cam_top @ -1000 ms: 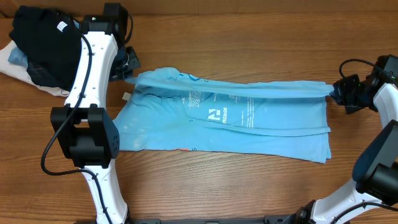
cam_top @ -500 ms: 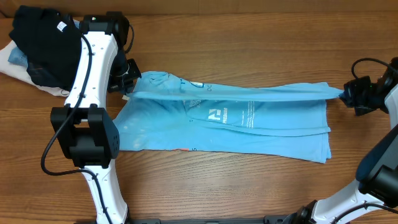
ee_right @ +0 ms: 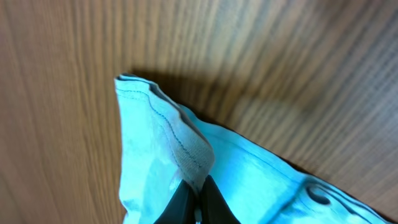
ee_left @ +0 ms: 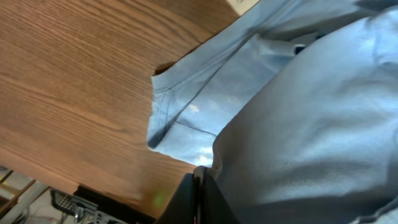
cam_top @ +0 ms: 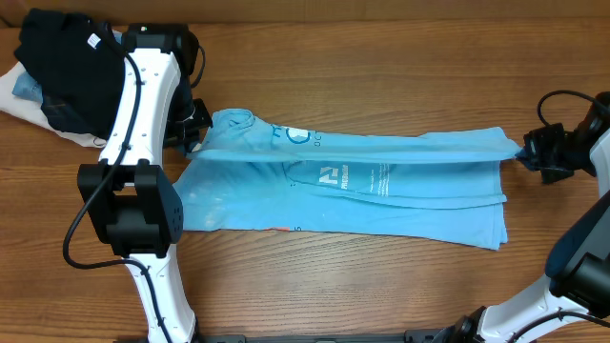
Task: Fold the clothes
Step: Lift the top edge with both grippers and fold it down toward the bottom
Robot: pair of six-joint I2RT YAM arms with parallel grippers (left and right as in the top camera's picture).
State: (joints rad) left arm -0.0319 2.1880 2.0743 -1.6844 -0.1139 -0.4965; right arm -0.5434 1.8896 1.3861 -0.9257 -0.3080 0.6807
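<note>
My left gripper will go down slightly and move back to let go of the fold over the shirt's lower layer (cam_top: 212, 181) (ee_left: 188, 140), because that layer is below it and further back.
The clothes are a sky-blue shirt (cam_top: 362, 191) with white lettering, spread across the middle of the wooden table. Its far edge is pulled taut into a raised fold running left to right. My left gripper (cam_top: 193, 136) is shut on that fold at the collar end. My right gripper (cam_top: 527, 152) is shut on the hem end. In the left wrist view the dark fingers (ee_left: 205, 202) pinch blue cloth (ee_left: 298, 112) at the bottom. In the right wrist view the fingers (ee_right: 211, 202) clamp a bunched hem corner (ee_right: 180, 149).
A black garment with a white tag (cam_top: 62, 67) lies piled at the back left over white and denim fabrics (cam_top: 21, 93). The left arm (cam_top: 133, 152) stands along the shirt's left side. The right arm (cam_top: 581, 238) rises at the right edge.
Both grippers have carried the raised fold toward the near side, and the right one moved outward to the right, so the fold is stretched tighter. Both stayed shut on the cloth.
</note>
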